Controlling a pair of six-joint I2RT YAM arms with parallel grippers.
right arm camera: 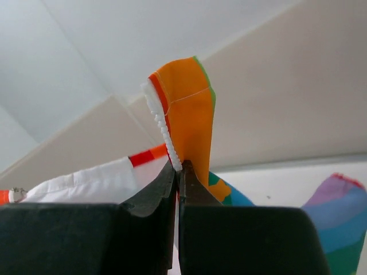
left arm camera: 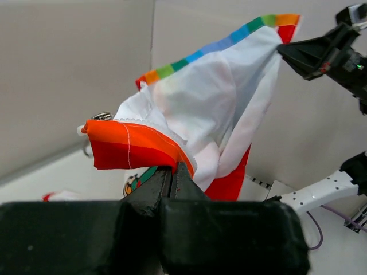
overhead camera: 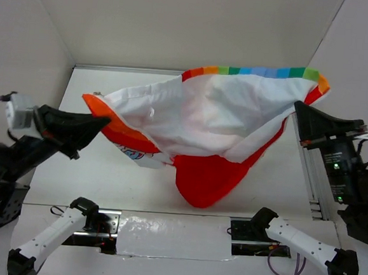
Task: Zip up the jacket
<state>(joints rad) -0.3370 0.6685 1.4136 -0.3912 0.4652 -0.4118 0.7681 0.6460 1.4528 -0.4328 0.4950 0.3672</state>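
The white table's far part is below and outward of my gripper, so my left gripper should next lower the hanging jacket's orange-red corner outward onto it and release.
The jacket (overhead camera: 217, 118) hangs stretched in the air between my two grippers, white lining outward, rainbow-striped edge along the top and red hood (overhead camera: 206, 177) drooping low in the middle. My left gripper (overhead camera: 103, 126) is shut on the orange-red corner of the jacket (left arm camera: 132, 146) at the left; the metal zipper pull (left arm camera: 103, 116) shows just above that corner. My right gripper (overhead camera: 299, 113) is shut on the jacket's right edge, pinching the orange strip (right arm camera: 189, 120) beside the white zipper teeth (right arm camera: 163, 134). In the left wrist view the right gripper (left arm camera: 284, 52) holds the far corner.
White walls close the workspace at the back and both sides. The white table (overhead camera: 104, 182) lies beneath the hanging jacket. A cartoon print patch (overhead camera: 132, 154) dangles under the left corner. An aluminium rail (overhead camera: 308, 179) runs along the right side.
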